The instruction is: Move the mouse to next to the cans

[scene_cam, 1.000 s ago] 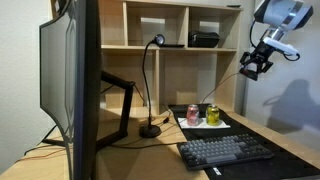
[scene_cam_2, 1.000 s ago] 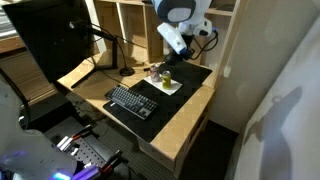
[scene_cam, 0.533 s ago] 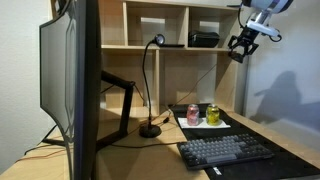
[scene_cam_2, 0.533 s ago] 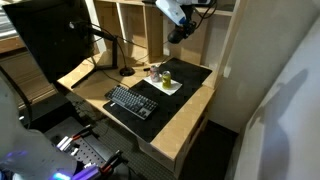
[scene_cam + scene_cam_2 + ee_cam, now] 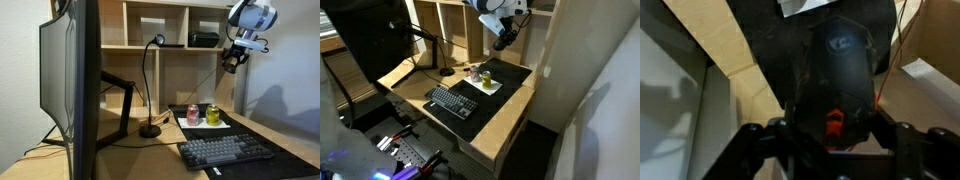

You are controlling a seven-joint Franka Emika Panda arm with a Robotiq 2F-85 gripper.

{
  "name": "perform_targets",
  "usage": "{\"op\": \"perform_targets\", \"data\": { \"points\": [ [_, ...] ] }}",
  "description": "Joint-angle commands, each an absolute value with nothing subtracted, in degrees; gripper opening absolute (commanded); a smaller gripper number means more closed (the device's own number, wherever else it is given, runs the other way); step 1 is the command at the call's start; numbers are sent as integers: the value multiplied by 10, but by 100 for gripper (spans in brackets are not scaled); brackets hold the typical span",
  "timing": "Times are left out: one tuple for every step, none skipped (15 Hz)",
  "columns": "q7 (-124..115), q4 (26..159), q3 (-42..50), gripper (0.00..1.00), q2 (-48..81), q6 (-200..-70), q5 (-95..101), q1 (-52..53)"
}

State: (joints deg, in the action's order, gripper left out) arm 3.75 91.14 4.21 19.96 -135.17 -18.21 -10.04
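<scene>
My gripper needs to move down next toward the desk mat beside the yellow-green can and let go of the black mouse [image 5: 838, 65] there, as that spot beside the cans is clear.
My gripper [image 5: 232, 60] hangs high above the desk's far side, in front of the shelf unit; it also shows in the exterior view from above [image 5: 504, 40]. In the wrist view it [image 5: 830, 132] is shut on the black mouse [image 5: 838, 65], which has an orange-red scroll wheel and fills the space between the fingers. The mouse's thin cable [image 5: 220, 86] trails down toward the desk. The pinkish-red can [image 5: 193, 114] and the yellow-green can [image 5: 213, 114] stand side by side on a white sheet [image 5: 205, 125], well below the gripper. The cans [image 5: 484, 75] also show from above.
A dark grey keyboard [image 5: 225, 151] lies on a black desk mat [image 5: 505, 72] in front of the cans. A gooseneck desk lamp [image 5: 149, 128] stands left of them. A large monitor [image 5: 70, 80] fills the left. Wooden shelves [image 5: 170, 45] rise behind the desk.
The gripper, still holding the mouse, first rose and then came slightly down, shifting left toward the shelves. The cans and keyboard have not moved.
</scene>
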Motion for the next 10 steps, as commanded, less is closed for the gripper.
{"op": "perform_targets", "data": {
  "points": [
    [20, 915, 27, 48, 240, -1442, -224, -108],
    [8, 908, 21, 48, 258, -1466, -243, -110],
    [0, 899, 16, 48, 278, -1493, -256, -109],
    [-7, 897, 13, 48, 293, -1515, -259, -108],
    [-11, 896, 9, 48, 307, -1531, -260, -109],
    [-14, 900, 5, 48, 317, -1548, -257, -109],
    [-16, 906, 0, 48, 326, -1565, -255, -109],
    [-20, 910, -2, 48, 335, -1577, -251, -108],
    [-21, 916, -3, 48, 343, -1587, -246, -108],
    [-22, 924, -4, 48, 349, -1593, -240, -107]
  ]
}}
